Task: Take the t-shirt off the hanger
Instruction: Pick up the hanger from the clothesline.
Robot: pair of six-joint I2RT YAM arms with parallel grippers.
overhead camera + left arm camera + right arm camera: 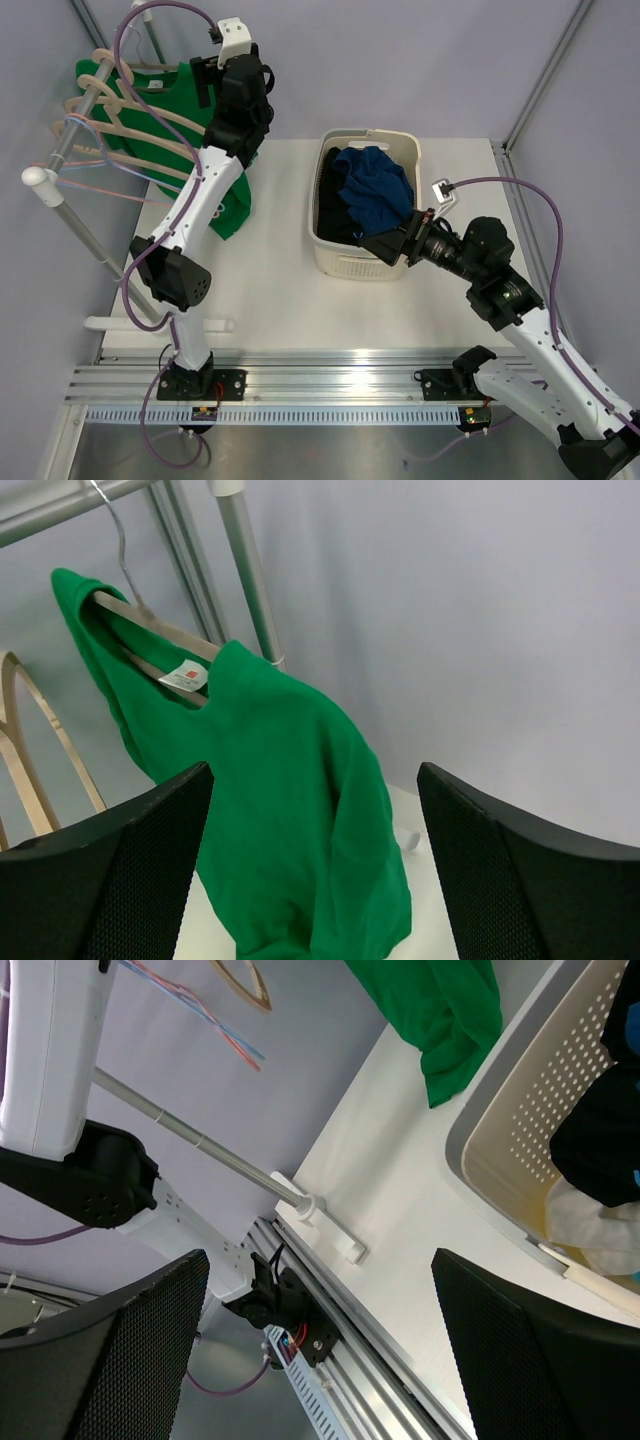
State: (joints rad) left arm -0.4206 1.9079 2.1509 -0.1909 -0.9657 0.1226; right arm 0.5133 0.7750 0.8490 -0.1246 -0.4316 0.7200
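Note:
The shirt's near sleeve [189, 92] [352, 775] hangs beyond the open fingers of my left gripper, so my left gripper should next move to its left in the top view and close around it.
A green t-shirt [290, 810] hangs on a wooden hanger [150, 630] whose metal hook [118, 535] sits on the rack rail at the far left. In the top view the shirt [165, 88] drapes down to the table behind the left arm. My left gripper [207, 82] is raised beside the shirt. In the left wrist view it [315, 880] is open and empty, with the shirt a short way beyond its fingers. My right gripper [388, 246] is open and empty at the near side of the basket, and in the right wrist view it [320, 1360] points across the table.
A white laundry basket [330, 250] holding dark blue clothes [375, 185] stands mid-table. Several bare wooden hangers [130, 115] and thin wire hangers [100, 170] hang on the rail. The rack's pole [90, 240] and white foot [160, 325] stand at the left front.

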